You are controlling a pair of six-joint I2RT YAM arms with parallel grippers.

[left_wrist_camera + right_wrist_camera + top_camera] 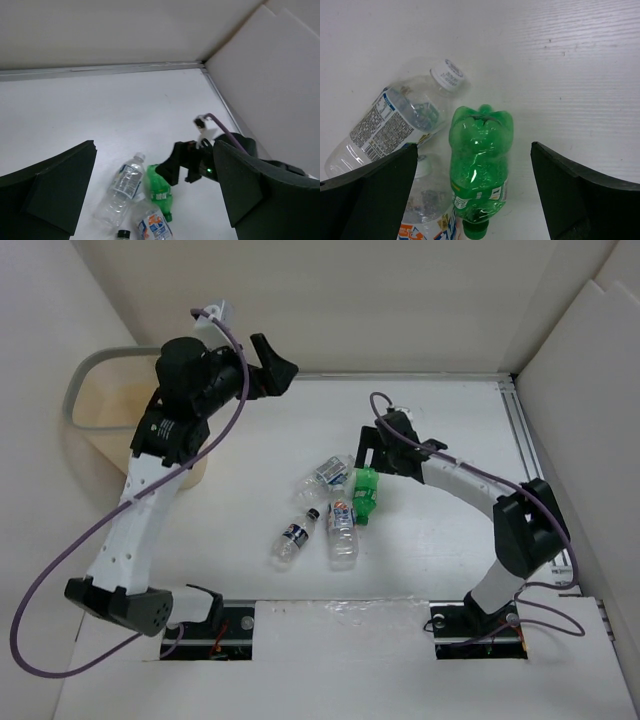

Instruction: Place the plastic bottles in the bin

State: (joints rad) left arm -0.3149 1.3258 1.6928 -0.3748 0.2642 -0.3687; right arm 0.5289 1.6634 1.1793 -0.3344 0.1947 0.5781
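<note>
The open fingers of my right gripper already line up with both sides of the bottle. My right gripper will move down and back onto the base end of the green bottle (366, 494) (481, 131).
The green bottle (366, 494) lies on the white table, cap toward the arms. My right gripper (366, 458) hovers just above its base, open, one finger on each side of it (480, 165), apart from it. A clear bottle with a white cap (328, 473) lies to its left. A clear bottle with a blue and orange label (342, 532) and one with a dark cap (295, 537) lie nearer the arms. The beige bin (88, 368) stands at the far left. My left gripper (273, 364) is open and empty, raised beside the bin, looking down at the bottles (159, 187).
White walls close in the table at the back and right. A metal rail (520, 430) runs along the right edge. The right arm (200, 160) shows in the left wrist view, just right of the bottles.
</note>
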